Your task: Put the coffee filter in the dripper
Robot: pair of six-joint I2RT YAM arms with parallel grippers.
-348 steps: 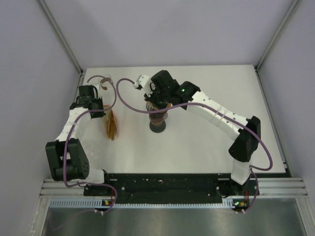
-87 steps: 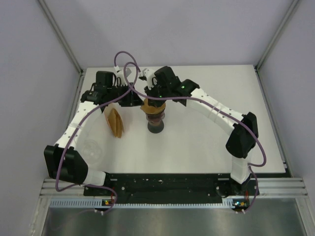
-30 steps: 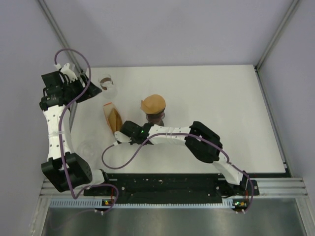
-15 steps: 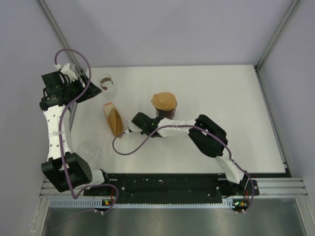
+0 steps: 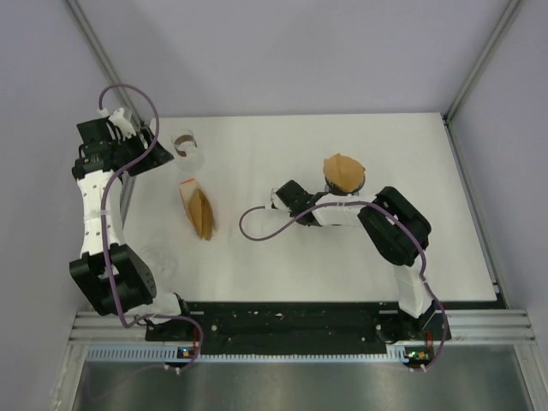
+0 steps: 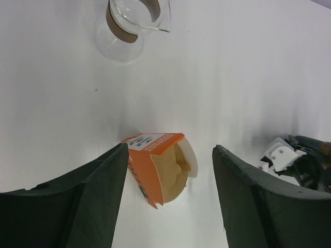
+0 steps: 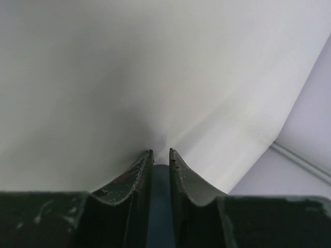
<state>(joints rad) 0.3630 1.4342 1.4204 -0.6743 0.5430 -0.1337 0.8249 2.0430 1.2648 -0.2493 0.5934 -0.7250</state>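
The carafe's opening faces up and is uncovered. So my left gripper should move outward, then go down with its fingers on both sides of the carafe's rim (image 5: 175,140) (image 6: 111,7) beside the brown band.
A brown paper coffee filter (image 5: 342,169) sits in the top of the dark dripper (image 5: 357,180), right of the table's centre. The dripper stands just behind my right forearm; I cannot tell whether they touch. My right gripper (image 5: 291,193) is low over the table, left of the dripper. In the right wrist view this gripper (image 7: 160,151) shows its jaws a narrow slit apart, with something dark between them and only bare table ahead. My left gripper (image 5: 111,137) is raised at the far left. In the left wrist view it (image 6: 169,149) is wide open and empty.
An opened orange box of filters (image 5: 199,212) (image 6: 158,168) lies on its side, left of centre. A glass carafe (image 5: 184,144) (image 6: 132,26) with a brown band stands at the back left. A purple cable (image 5: 257,224) loops on the table beside my right wrist.
My right arm has swung from beside the filter box toward the right. The dripper with its filter has shifted right along with it. The left arm has risen and its gripper has opened.
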